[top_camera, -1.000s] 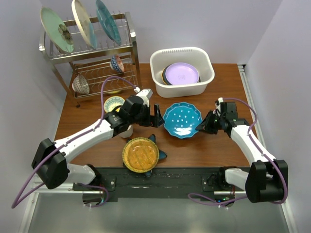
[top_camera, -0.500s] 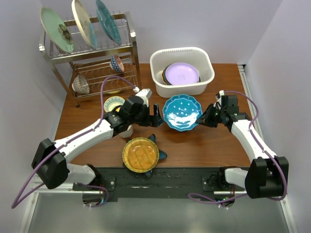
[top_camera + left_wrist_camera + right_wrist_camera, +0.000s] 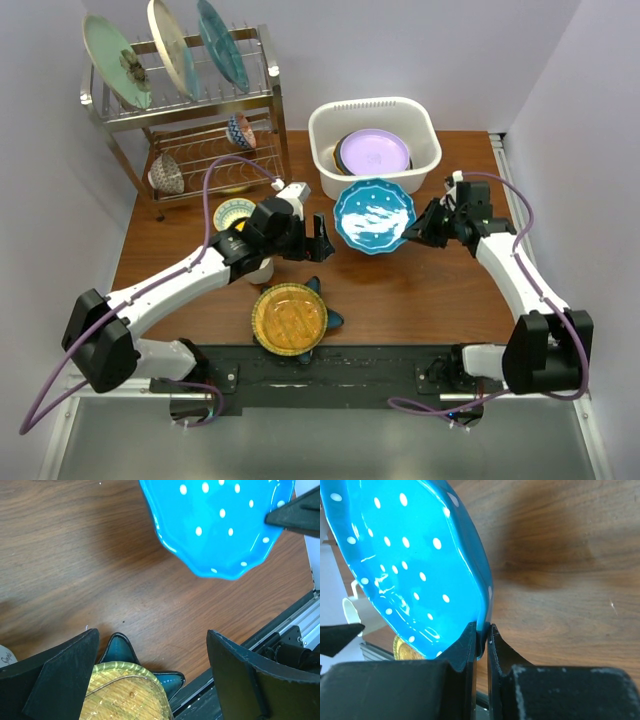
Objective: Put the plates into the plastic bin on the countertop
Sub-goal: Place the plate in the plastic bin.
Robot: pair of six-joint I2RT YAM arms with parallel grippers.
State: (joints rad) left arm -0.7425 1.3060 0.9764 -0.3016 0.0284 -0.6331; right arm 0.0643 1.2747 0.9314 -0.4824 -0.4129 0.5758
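Note:
The blue dotted plate still hangs short of the bin. My right gripper will next move outward over the lavender plate [image 3: 373, 152] in the bin and release the dotted plate.
The blue dotted plate [image 3: 374, 215] hangs tilted above the countertop [image 3: 440, 300], just in front of the white plastic bin [image 3: 424, 172]. My right gripper [image 3: 415, 232] [image 3: 481, 630] is shut on its right rim; the plate [image 3: 410, 565] takes up the upper left of that wrist view. A lavender plate [image 3: 373, 152] lies in the bin on top of darker plates. My left gripper [image 3: 320, 240] [image 3: 152, 637] stands open and empty just left of the blue plate [image 3: 215, 525]. Near the front edge an amber plate [image 3: 289, 318] [image 3: 125, 695] rests on a teal star-shaped plate [image 3: 331, 320] [image 3: 117, 647].
A steel wire rack [image 3: 265, 95] at the back left holds a mint plate [image 3: 115, 60], a cream plate [image 3: 170, 45] and a dark teal plate [image 3: 222, 42] upright, with small bowls [image 3: 165, 175] below. A patterned bowl [image 3: 234, 212] and a white mug [image 3: 355, 610] sit by my left arm.
My right gripper has lifted the blue dotted plate off the countertop and carried it back toward the bin, tilting it. The left arm has barely shifted.

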